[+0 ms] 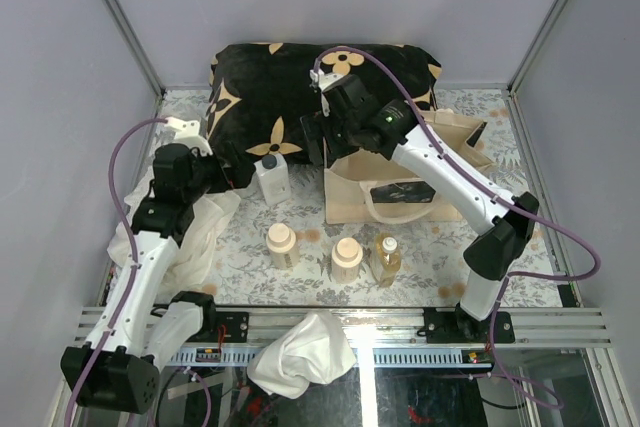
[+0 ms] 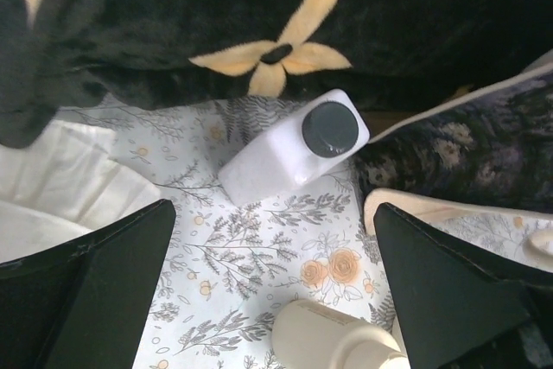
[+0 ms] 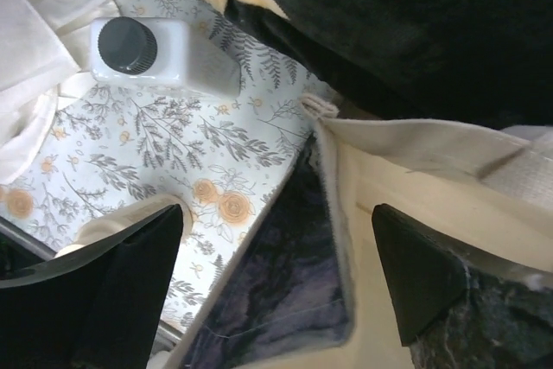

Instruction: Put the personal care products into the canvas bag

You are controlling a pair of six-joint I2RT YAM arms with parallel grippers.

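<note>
The white bottle stands outside the bag (image 1: pixel 400 182), so the robot's left gripper will next go toward the right in the top view and down over the white bottle's capped top.
The beige canvas bag (image 1: pixel 400 182) stands open at centre right. A white squarish bottle with a dark cap (image 1: pixel 272 177) stands left of it. Two cream round bottles (image 1: pixel 281 244) (image 1: pixel 346 259) and a clear amber bottle (image 1: pixel 386 257) stand in a row in front. My left gripper (image 1: pixel 238 173) is open and empty, just left of the white bottle (image 2: pixel 294 149), with a cream bottle (image 2: pixel 328 339) low between its fingers. My right gripper (image 1: pixel 318 139) is open and empty over the bag's left rim (image 3: pixel 415 149). The right wrist view shows the white bottle (image 3: pixel 164 56) up left.
A black cushion with tan flower marks (image 1: pixel 320 87) lies behind the bag and bottles. A white cloth (image 1: pixel 200 232) lies under my left arm. Another white cloth (image 1: pixel 305 352) hangs over the front rail. Grey walls close in the sides and back.
</note>
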